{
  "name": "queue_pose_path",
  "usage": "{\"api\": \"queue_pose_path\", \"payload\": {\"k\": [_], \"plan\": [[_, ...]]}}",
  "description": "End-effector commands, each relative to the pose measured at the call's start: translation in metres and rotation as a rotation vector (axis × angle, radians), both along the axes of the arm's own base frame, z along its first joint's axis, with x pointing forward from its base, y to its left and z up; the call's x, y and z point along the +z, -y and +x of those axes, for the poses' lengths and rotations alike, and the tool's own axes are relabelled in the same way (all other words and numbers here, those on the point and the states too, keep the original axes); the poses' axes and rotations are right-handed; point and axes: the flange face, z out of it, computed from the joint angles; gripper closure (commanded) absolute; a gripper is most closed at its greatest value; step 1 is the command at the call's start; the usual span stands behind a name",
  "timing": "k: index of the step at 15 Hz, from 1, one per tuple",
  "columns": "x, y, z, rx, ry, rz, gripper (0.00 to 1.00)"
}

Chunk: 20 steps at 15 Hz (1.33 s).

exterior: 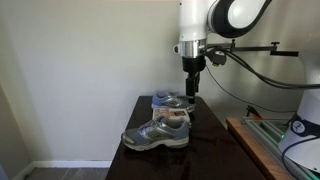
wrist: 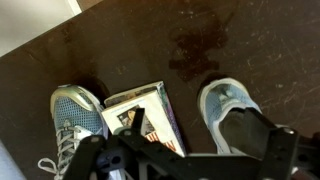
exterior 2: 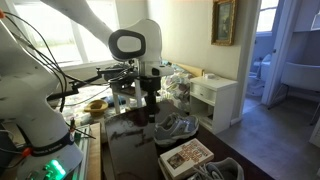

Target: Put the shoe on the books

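My gripper will turn and go down onto the heel rim of the shoe, to the right in the wrist view, since the shoe's open collar leaves room for a finger.
Two grey and silver sneakers lie on the dark table (exterior: 205,160). One shoe (exterior: 157,135) lies at the front, and it also shows in the wrist view (wrist: 75,125) and in an exterior view (exterior 2: 215,172). The second shoe (exterior: 170,100) (exterior 2: 175,127) (wrist: 225,100) lies behind it. The books (wrist: 145,112) (exterior 2: 187,154) lie flat between the two shoes, with a pale printed cover on top. My gripper (exterior: 190,85) (exterior 2: 150,108) (wrist: 190,150) hangs open and empty well above the table. One finger is over the second shoe and the other is over the books.
A pale wall stands behind the table. A wooden bench edge (exterior: 250,140) with cables lies beside the table. A white dresser (exterior 2: 215,95) and clutter stand beyond the table's far end. A dull stain (wrist: 200,50) marks the tabletop.
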Motion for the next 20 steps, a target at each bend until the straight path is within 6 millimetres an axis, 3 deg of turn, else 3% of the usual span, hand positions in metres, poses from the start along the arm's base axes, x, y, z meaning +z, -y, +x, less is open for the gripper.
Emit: {"api": "queue_pose_path", "payload": {"k": [1, 13, 20], "plan": [[-0.019, 0.008, 0.016, -0.185, 0.089, 0.001, 0.0], [-0.08, 0.003, 0.03, -0.428, 0.089, 0.082, 0.0], [-0.1, 0.001, 0.033, -0.484, 0.074, 0.097, 0.0]]}}
